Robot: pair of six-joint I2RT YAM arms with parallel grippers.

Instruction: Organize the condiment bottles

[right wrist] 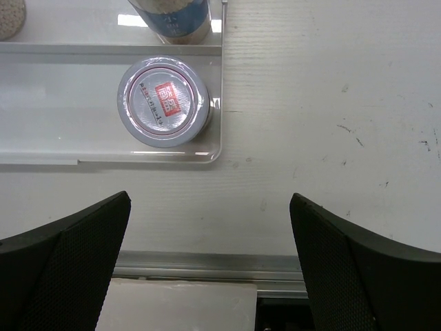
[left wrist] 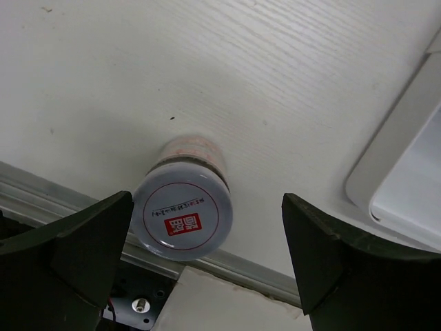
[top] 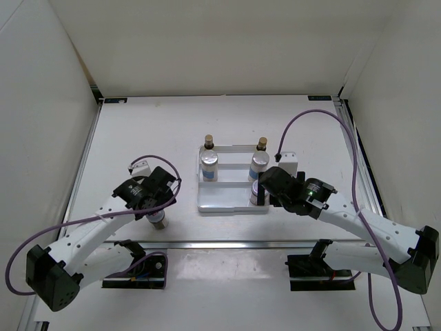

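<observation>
The robot's left gripper will go down and move away from the tray next, so that the squat jar's lid [top: 156, 216] [left wrist: 182, 212] is centered between its fingers.
A white ridged tray [top: 227, 204] sits mid-table. Two slim dark bottles with tan caps [top: 208, 143] [top: 262, 144] stand along its back, and two silver-lidded cylinders [top: 209, 164] [top: 260, 164] stand in its middle row. One red-marked squat jar [right wrist: 163, 102] stands in the tray's front right corner. Another squat jar [left wrist: 182, 215] stands on the table left of the tray. My left gripper [left wrist: 207, 231] hangs open above it, the jar close to the left finger. My right gripper [right wrist: 210, 207] is open over bare table just in front of that tray corner, holding nothing.
An aluminium rail [top: 227, 243] runs along the table's near edge, close under both grippers. White walls enclose the table at the left, back and right. Purple cables loop off both arms [top: 324, 114].
</observation>
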